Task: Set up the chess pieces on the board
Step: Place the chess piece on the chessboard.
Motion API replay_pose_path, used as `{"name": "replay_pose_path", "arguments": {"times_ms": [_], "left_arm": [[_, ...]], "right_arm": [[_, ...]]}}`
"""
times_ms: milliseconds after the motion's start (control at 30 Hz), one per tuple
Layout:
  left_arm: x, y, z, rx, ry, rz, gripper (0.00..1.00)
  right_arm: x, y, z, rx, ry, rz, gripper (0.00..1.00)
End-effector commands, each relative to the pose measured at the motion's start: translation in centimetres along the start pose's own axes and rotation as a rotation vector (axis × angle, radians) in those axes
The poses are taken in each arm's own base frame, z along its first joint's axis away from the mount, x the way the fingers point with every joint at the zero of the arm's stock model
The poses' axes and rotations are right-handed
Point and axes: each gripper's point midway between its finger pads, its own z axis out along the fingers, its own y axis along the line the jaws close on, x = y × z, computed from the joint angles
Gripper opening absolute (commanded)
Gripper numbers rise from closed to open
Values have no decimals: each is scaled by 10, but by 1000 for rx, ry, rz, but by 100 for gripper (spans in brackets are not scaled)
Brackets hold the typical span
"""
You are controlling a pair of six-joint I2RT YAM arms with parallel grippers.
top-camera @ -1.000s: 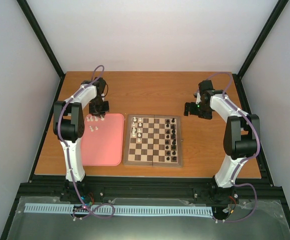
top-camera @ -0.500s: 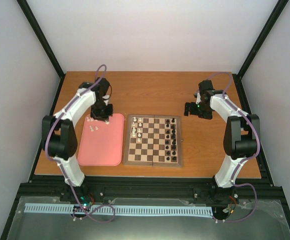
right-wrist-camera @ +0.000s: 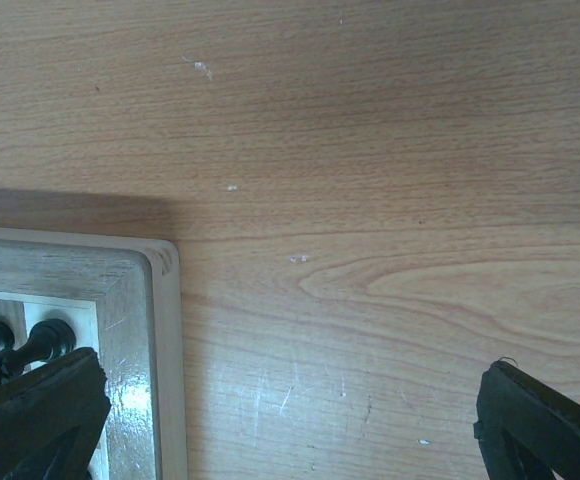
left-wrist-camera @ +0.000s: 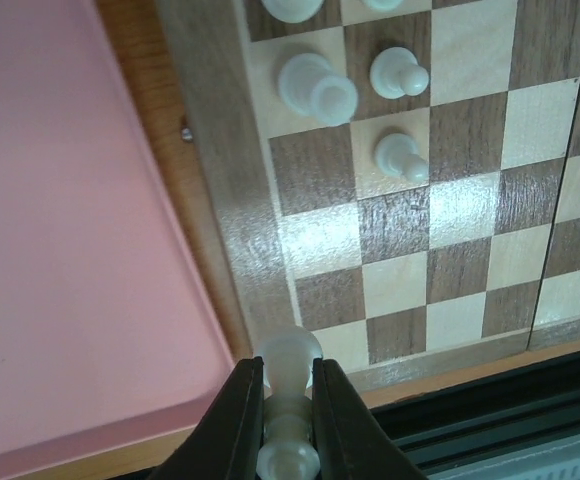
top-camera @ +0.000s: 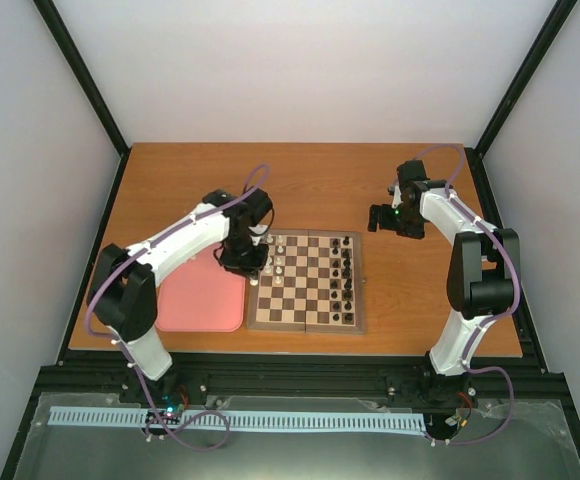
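Note:
My left gripper moves down to the right in the top view next and releases, as the empty dark square beside the nearest pawn lies below that way.
My left gripper (top-camera: 250, 264) is shut on a white chess piece (left-wrist-camera: 288, 372) and holds it over the board's (top-camera: 305, 322) left border, by the near left corner in the left wrist view. Several white chess pieces (top-camera: 275, 255) stand on the board's left columns; five show in the left wrist view (left-wrist-camera: 315, 85). Black pieces (top-camera: 347, 270) fill the right columns. My right gripper (top-camera: 390, 218) is open and empty over the bare table beyond the board's far right corner (right-wrist-camera: 140, 290). The white pieces on the tray are hidden under my left arm.
A pink tray (top-camera: 205, 300) lies left of the board, its edge close beside the board frame (left-wrist-camera: 70, 250). Two black pieces (right-wrist-camera: 30, 345) show by the right gripper's left finger. Black rails run along the table's near edge.
My left arm has swung right from the far end of the pink tray to the board's left edge, carrying a white piece. The right arm has not moved.

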Motion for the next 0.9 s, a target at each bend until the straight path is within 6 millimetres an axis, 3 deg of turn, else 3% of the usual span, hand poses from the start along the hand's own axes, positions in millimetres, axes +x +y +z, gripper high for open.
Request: {"name": "replay_pose_path", "arguments": {"times_ms": [0, 333, 867], "left_arm": [[-14, -13, 11, -17, -28, -9, 4], [-36, -15, 28, -83, -43, 5, 4], [-43, -21, 43, -91, -16, 15, 3]], "right_arm": [[-6, -3, -11, 5, -44, 13, 100], [-7, -5, -12, 15, -45, 5, 100], [-8, -6, -3, 16, -31, 3, 100]]}}
